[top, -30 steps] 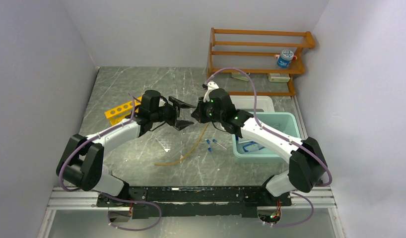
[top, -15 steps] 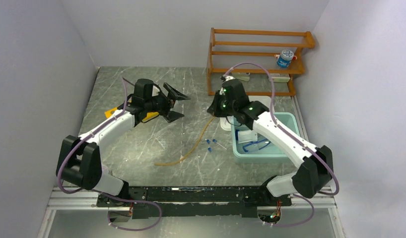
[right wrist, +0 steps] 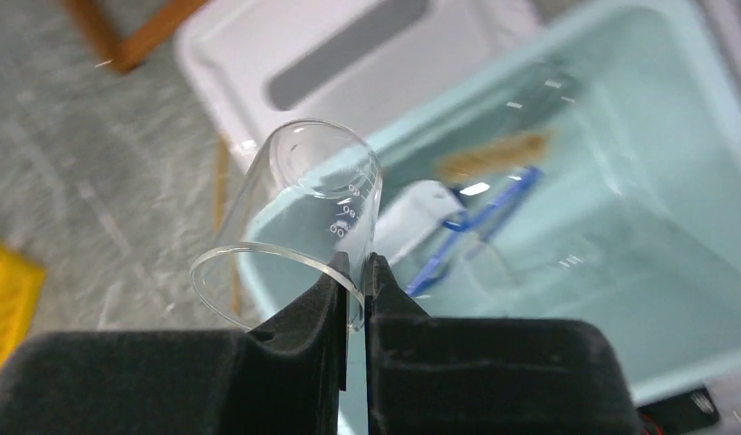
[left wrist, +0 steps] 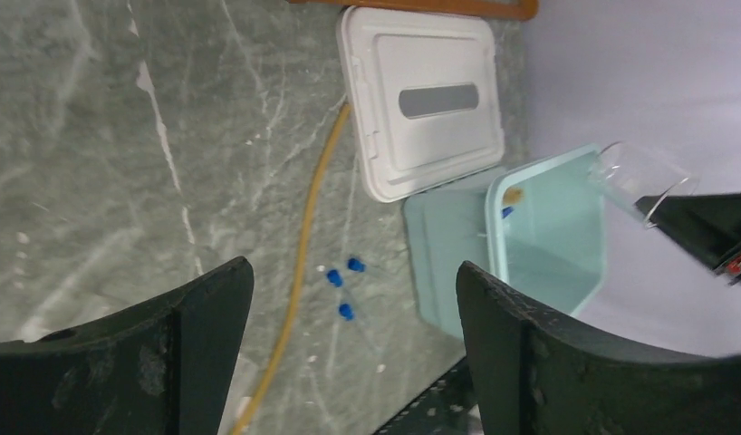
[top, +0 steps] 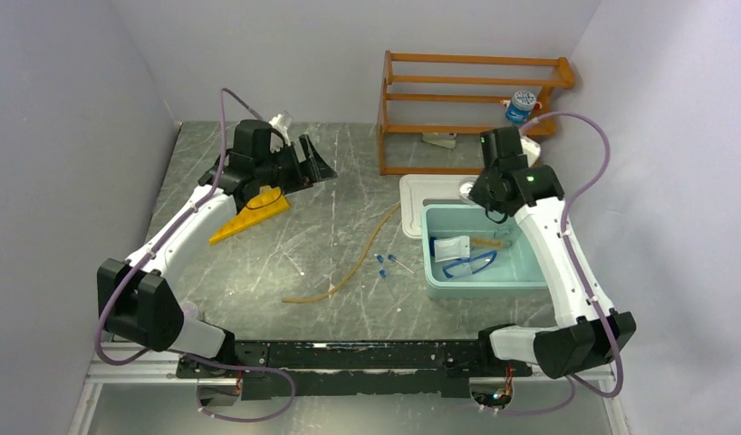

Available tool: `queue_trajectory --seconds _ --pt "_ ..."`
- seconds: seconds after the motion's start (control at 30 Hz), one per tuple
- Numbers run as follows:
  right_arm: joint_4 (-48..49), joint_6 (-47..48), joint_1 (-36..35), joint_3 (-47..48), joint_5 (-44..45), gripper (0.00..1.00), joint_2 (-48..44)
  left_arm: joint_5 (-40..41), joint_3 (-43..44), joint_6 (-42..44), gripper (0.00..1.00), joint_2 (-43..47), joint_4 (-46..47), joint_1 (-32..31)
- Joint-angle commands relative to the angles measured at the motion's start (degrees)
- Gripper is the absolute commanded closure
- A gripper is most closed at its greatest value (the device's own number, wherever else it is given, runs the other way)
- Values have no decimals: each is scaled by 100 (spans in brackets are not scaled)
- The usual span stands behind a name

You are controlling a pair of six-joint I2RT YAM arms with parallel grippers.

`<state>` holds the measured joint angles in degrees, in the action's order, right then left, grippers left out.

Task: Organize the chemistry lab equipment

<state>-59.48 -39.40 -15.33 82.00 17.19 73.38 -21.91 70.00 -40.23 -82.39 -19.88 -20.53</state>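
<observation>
The right gripper moves back next, turning, and lowers the beaker down into the open space beside the blue-framed goggles, since the tub [top: 530, 272] has room there.
My right gripper [top: 473, 190] is shut on the rim of a clear glass beaker [right wrist: 303, 195] and holds it tilted above the pale teal tub [top: 530, 272]. Blue-framed goggles [top: 466, 265] and a white packet [top: 453, 246] lie in the tub. My left gripper [top: 314, 166] is open and empty at the back left, just beyond the yellow holed rack [top: 249, 215]. The long tan tube [top: 362, 254] and the tiny blue-capped tubes [top: 385, 263] lie mid-table; both also show in the left wrist view, the tube [left wrist: 303, 272] and the caps [left wrist: 341, 288]. Tongs and clear tray are out of view.
The tub's white lid [top: 412, 195] lies flat behind the tub, its far edge by the orange wooden shelf [top: 466, 91]. A blue jar with a pale lid [top: 521, 106] stands on the shelf. A small tan piece [top: 494, 241] lies in the tub. Grey walls close both sides.
My right arm has swung from the table's middle to the right, carrying the beaker over the tub. My left arm has risen a little at the back left, near the yellow rack.
</observation>
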Motion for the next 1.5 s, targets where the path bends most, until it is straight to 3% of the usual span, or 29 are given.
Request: queue_trajectory --seconds 0.0,0.23,0.37,0.57,0.73,1.1,1.47 --pt "-1339 -500 598 -53 745 100 -181 326 291 1538 15 218 -398 -128" --pt "-897 -918 1981 -1370 401 100 -508 246 519 2658 16 118 -711 -378" --pt "-376 -1314 2427 -2000 -2 100 -476 729 676 3150 16 -18 -1009 -705" --pt "4 -1970 2494 -2529 -56 100 -212 1542 946 3591 16 -252 -1213 -1089" --pt "-288 -2630 2515 -2815 264 100 -196 1854 966 3632 15 -303 -1237 -1158" --pt "-7 -2684 2615 -3157 324 99 68 2177 937 3698 16 -326 -1229 -1260" --pt "556 -2600 2666 -3515 220 76 43 2180 946 3682 16 -313 -1229 -1260"
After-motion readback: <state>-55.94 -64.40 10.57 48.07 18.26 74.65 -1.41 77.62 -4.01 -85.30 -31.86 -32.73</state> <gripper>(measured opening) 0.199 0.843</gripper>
